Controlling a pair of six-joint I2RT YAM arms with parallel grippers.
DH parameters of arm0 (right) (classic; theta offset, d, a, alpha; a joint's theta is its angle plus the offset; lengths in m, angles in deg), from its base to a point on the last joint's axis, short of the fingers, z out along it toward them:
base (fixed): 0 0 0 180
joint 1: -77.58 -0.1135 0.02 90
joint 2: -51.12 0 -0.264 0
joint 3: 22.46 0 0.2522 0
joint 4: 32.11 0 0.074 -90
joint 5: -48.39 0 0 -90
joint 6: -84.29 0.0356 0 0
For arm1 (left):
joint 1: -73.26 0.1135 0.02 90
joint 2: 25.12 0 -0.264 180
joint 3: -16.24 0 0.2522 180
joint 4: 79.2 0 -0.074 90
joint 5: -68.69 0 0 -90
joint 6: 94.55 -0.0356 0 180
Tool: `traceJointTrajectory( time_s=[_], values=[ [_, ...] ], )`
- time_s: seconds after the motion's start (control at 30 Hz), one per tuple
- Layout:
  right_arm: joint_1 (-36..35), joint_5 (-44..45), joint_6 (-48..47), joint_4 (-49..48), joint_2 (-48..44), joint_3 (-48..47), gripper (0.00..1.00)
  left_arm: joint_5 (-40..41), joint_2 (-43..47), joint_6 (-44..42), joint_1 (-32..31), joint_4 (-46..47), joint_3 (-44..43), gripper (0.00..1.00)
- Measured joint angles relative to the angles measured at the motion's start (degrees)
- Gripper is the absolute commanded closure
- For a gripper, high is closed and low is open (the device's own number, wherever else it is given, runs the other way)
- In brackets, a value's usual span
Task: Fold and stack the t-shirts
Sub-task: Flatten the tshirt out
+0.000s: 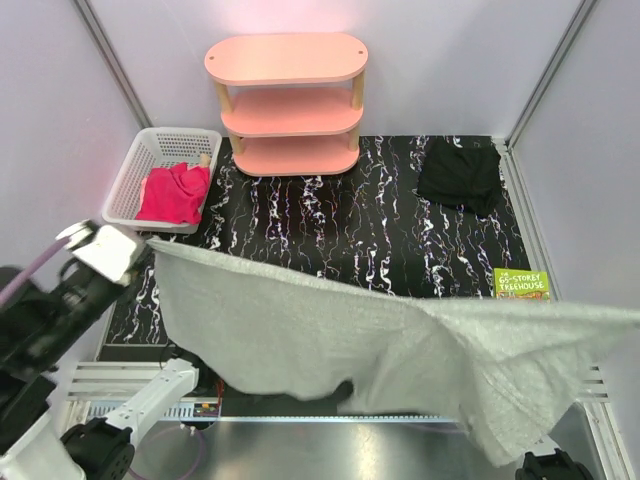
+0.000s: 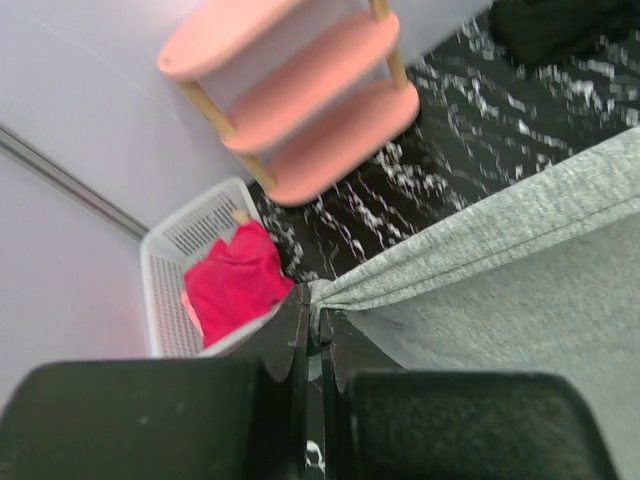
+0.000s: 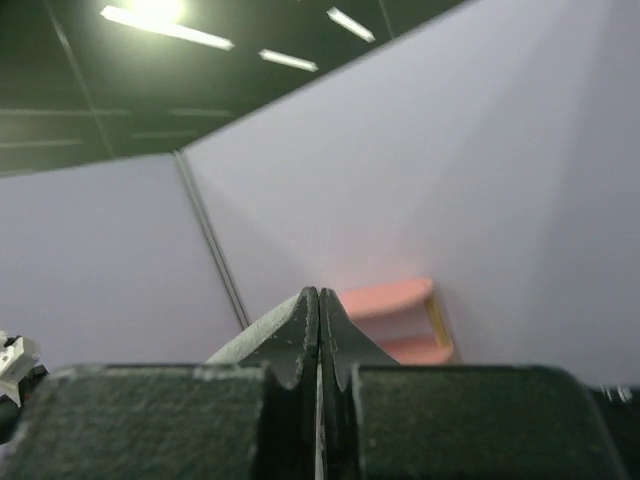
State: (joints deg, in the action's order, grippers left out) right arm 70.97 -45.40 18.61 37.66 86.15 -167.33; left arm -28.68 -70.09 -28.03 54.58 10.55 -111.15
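The grey t-shirt hangs in the air, so my left gripper will carry the t-shirt's hem outward and down to the bare tabletop between basket [image 1: 128, 170] and shelf and let go of it.
A large mid-grey t-shirt [image 1: 330, 330] hangs stretched in the air across the near side of the table, held at both ends. My left gripper [image 1: 148, 247] is shut on its left corner; the left wrist view shows the jaws [image 2: 318, 315] pinching the grey hem [image 2: 500, 270]. My right gripper [image 3: 318, 296] is shut on a strip of grey cloth [image 3: 255, 335] and points up at the wall; it is outside the top view at the right. A magenta-pink shirt [image 1: 175, 192] lies in a white basket [image 1: 128, 170]. A black shirt [image 1: 460, 175] lies at the back right.
A pink three-tier shelf [image 1: 287, 100] stands at the back centre of the black marbled table [image 1: 330, 220]. A green-covered book [image 1: 521, 284] lies at the right edge. Grey walls enclose the table on three sides. The basket [image 2: 165, 250] and shelf [image 2: 300, 100] also show in the left wrist view.
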Motion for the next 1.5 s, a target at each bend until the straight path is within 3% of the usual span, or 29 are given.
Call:
traceJointTrajectory(
  time_s=[0.07, 0.23, 0.47, 0.6, 0.77, 0.9, 1.4, 1.5],
  values=[
    [-0.44, 2.73, 0.11, 0.44, -0.02, 4.52, 1.0, 0.22, 0.66, -0.94, 0.02, 0.96, 6.12, 1.0],
    [-2.36, 11.52, 0.81, -1.18, 2.91, 26.86, 1.0, 2.64, -1.55, -4.09, 0.04, 5.88, 27.23, 1.0],
    [-2.4, 19.58, 0.98, -8.87, 23.26, 48.68, 1.0, 8.79, -21.53, -8.48, 0.33, 20.65, 43.04, 1.0],
    [-2.38, 21.42, 0.92, -11.06, 31.12, 50.8, 1.0, 13.11, -37.46, -10.62, 1.36, 27.5, 41.11, 1.0],
    [-1.68, 22.62, 0.81, -15.28, 34.18, 50.77, 1.0, 18.27, -55.01, -12.35, 1.79, 31.06, 29.05, 1.0],
    [-0.85, 22.75, 0.74, -18.45, 36.52, 50.77, 1.0, 21.46, -63.65, -13.79, 1.86, 33.05, 20.59, 1.0],
    [1.09, 19.65, 0.81, -23.67, 54.21, 47.69, 1.0, 26.95, -75.58, -15.76, 4.17, 32.54, 6.27, 1.0],
    [1.11, 18.38, 1.11, -23.87, 54.31, 46.82, 1.0, 27.08, -73.13, -15.47, 3.8, 33.44, 8.85, 1.0]
  ],
)
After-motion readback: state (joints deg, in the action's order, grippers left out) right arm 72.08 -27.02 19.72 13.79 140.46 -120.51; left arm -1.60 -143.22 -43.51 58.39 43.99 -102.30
